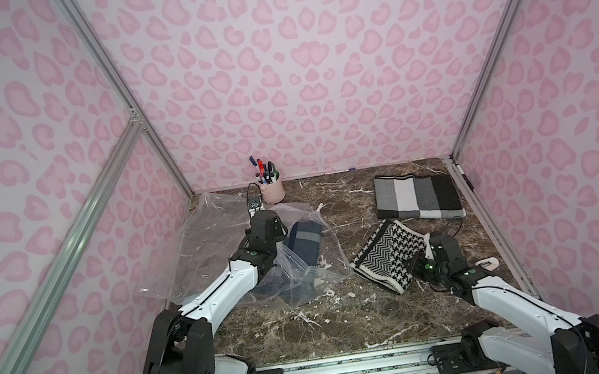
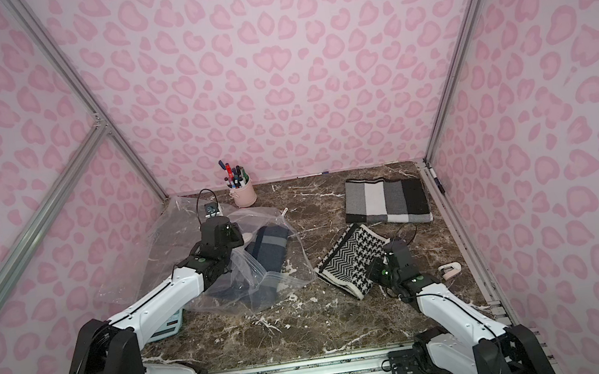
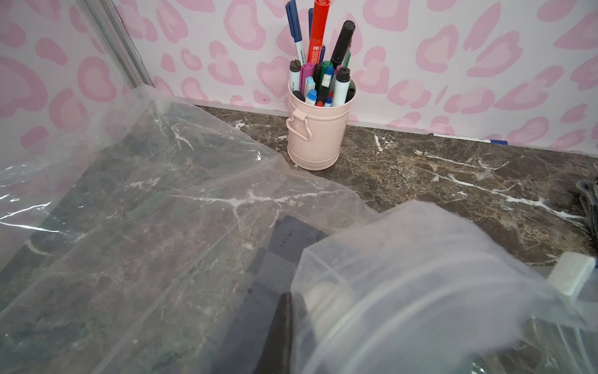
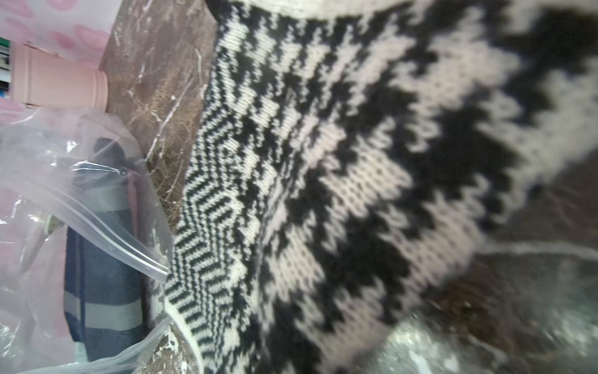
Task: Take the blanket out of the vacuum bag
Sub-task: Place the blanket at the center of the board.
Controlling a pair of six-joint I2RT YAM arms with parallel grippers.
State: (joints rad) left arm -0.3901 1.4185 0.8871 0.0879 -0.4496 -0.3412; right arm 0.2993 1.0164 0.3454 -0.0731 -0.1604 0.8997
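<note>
The robot's right gripper will next draw back and down and release the knit on the bare marble, since the marble lies below and back of the gripper, clear of the check blanket.
The vacuum bag (image 1: 303, 274) is a crinkly clear bag lying left of centre, with a folded navy and grey blanket (image 1: 303, 242) inside it. My left gripper (image 3: 288, 302) is shut on the bag's plastic near its far end, and the film drapes over the dark fingers (image 3: 280, 330). The white valve disc (image 3: 323, 301) shows through the film, and the white slider clip (image 3: 571, 273) sits just beside it. My right gripper (image 1: 416, 265) is shut on the near edge of a black-and-white houndstooth knit blanket (image 1: 385, 255) lying outside the bag; that knit fills the right wrist view (image 4: 323, 162).
The vacuum bag (image 1: 199, 240) stretches to the back left, under my left arm. A pink cup of markers (image 1: 272, 190) stands at the back wall. A folded grey, white and black check blanket (image 1: 417, 198) lies back right. A small white object (image 1: 488, 263) rests by the right rail.
</note>
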